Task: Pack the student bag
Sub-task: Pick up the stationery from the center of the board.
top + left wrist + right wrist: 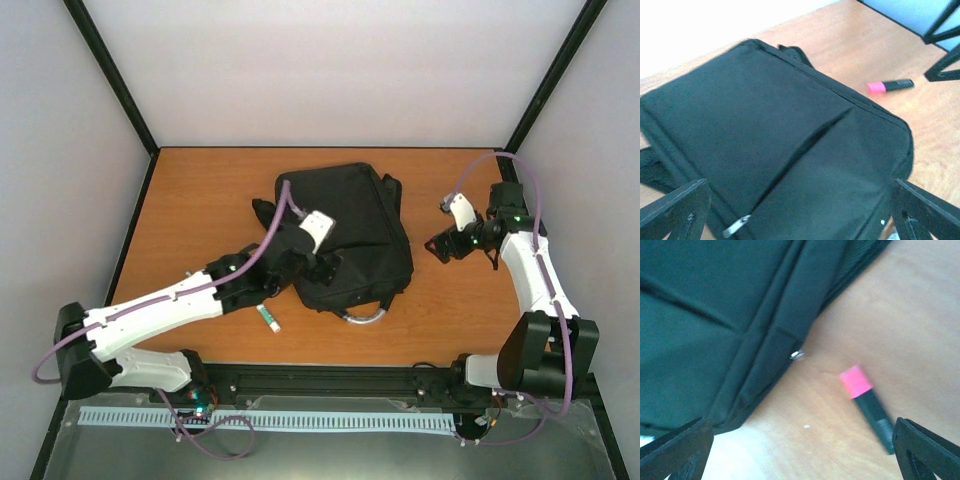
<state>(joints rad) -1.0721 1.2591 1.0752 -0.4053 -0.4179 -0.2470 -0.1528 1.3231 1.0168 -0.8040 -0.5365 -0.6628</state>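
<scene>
I need to lower my right gripper's fingers to the right in the wrist view next and close them across the highlighter's black body (875, 420), because it lies below, off-center that way.
The student bag (350, 225) is a large black backpack lying flat in the middle of the wooden table, with its grey loop handle (366, 317) toward the near edge. My left gripper (325, 270) hovers over the bag's near-left part, open and empty. In the left wrist view the bag (780, 145) fills the frame, with a silver zip pull (736, 226) low between the fingers (675, 212). My right gripper (438, 248) stands open just right of the bag. Below it lies a pink-capped black highlighter (867, 405), beside the bag's edge (715, 315).
A small white and green tube (268, 318) lies on the table (200, 200) near the bag's near-left corner. The highlighter (890, 86) also shows in the left wrist view, past the bag's right side. Black frame posts stand at the table's far corners.
</scene>
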